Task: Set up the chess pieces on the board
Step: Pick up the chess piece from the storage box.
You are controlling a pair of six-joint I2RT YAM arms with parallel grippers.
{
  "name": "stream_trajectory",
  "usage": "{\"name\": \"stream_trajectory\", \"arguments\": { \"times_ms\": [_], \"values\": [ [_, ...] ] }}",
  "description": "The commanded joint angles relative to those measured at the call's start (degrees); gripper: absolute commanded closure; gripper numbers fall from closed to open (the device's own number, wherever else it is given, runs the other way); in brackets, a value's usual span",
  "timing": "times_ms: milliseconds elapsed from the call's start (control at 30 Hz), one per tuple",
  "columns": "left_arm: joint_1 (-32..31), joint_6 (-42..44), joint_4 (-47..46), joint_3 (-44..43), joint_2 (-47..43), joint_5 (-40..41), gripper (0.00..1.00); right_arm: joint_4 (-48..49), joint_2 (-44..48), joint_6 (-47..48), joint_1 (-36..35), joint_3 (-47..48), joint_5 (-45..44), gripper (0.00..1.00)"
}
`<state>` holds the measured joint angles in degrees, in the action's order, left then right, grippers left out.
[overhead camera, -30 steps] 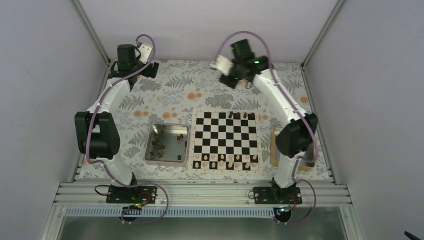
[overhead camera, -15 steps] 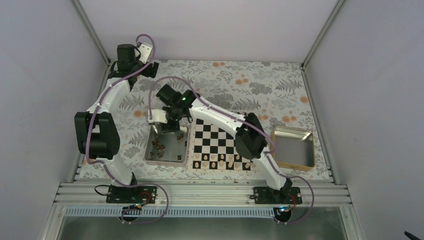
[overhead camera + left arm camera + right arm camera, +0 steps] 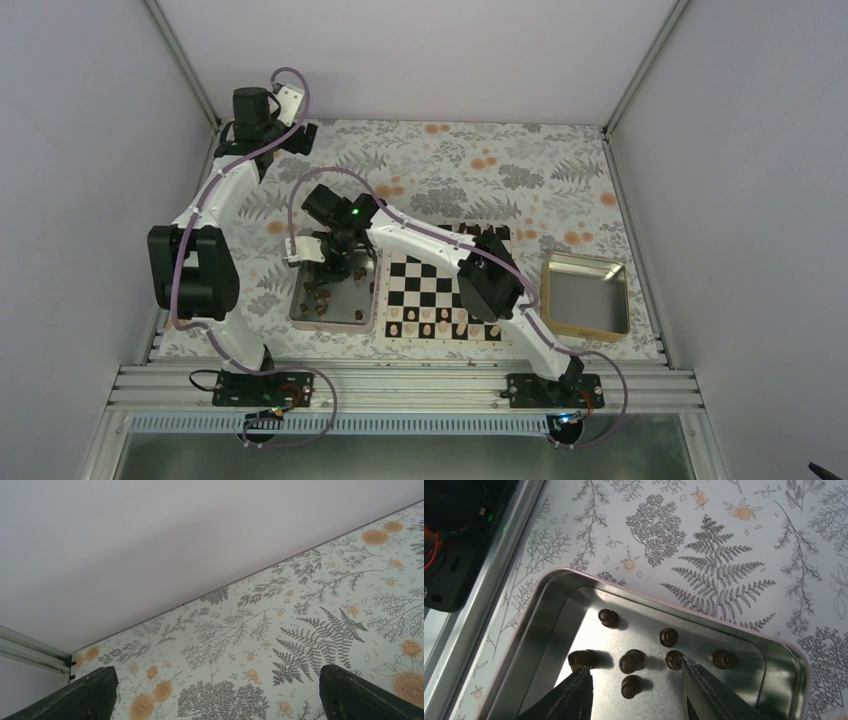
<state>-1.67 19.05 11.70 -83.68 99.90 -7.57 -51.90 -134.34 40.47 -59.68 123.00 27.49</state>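
The right gripper lowers its fingers around the head of the cluster's middle dark piece (image 3: pixel 318 293) next and closes, since the piece stands below, in line with the gap between them.
Several dark brown chess pieces (image 3: pixel 632 660) lie in the shiny metal tray (image 3: pixel 549 630), left of the board in the top view (image 3: pixel 318 295). My right gripper (image 3: pixel 634 670) is open just above them. One piece sits between its fingers, and others lie by each fingertip. In the top view the right gripper (image 3: pixel 328 268) hangs over the tray's far part. The chequered board (image 3: pixel 440 295) is partly hidden by my right arm. A few dark pieces (image 3: pixel 497 232) stand on its far row. My left gripper (image 3: pixel 220 695) is open and empty over the floral cloth at the back left (image 3: pixel 298 138).
Pale cream pieces (image 3: pixel 440 322) fill the board's near rows. A second metal tray (image 3: pixel 585 333) with a gold rim lies right of the board. The enclosure's walls stand close around the cloth. An aluminium rail (image 3: pixel 499 555) runs beside the left tray.
My right arm has swung from the back of the table across to the left tray and come down over the dark pieces. The left arm has not moved.
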Motion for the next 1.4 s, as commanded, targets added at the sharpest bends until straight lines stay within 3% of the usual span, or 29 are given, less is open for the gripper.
{"name": "stream_trajectory", "arguments": {
  "times_ms": [0,1200,1367],
  "values": [
    [-0.04,0.29,-0.91,-0.05,-2.35,-0.86,0.00,0.17,-1.54,0.57,-1.53,-0.49,2.57,0.55],
    [0.00,-0.15,-1.52,0.81,-3.00,-2.35,0.00,6.68,-5.55,-0.66,-1.10,-4.06,-0.77,0.63],
    [-0.01,-0.15,-1.53,0.71,-2.87,-2.49,0.00,7.29,-6.07,-0.60,-0.89,-4.47,-0.72,0.68]
  ]
}}
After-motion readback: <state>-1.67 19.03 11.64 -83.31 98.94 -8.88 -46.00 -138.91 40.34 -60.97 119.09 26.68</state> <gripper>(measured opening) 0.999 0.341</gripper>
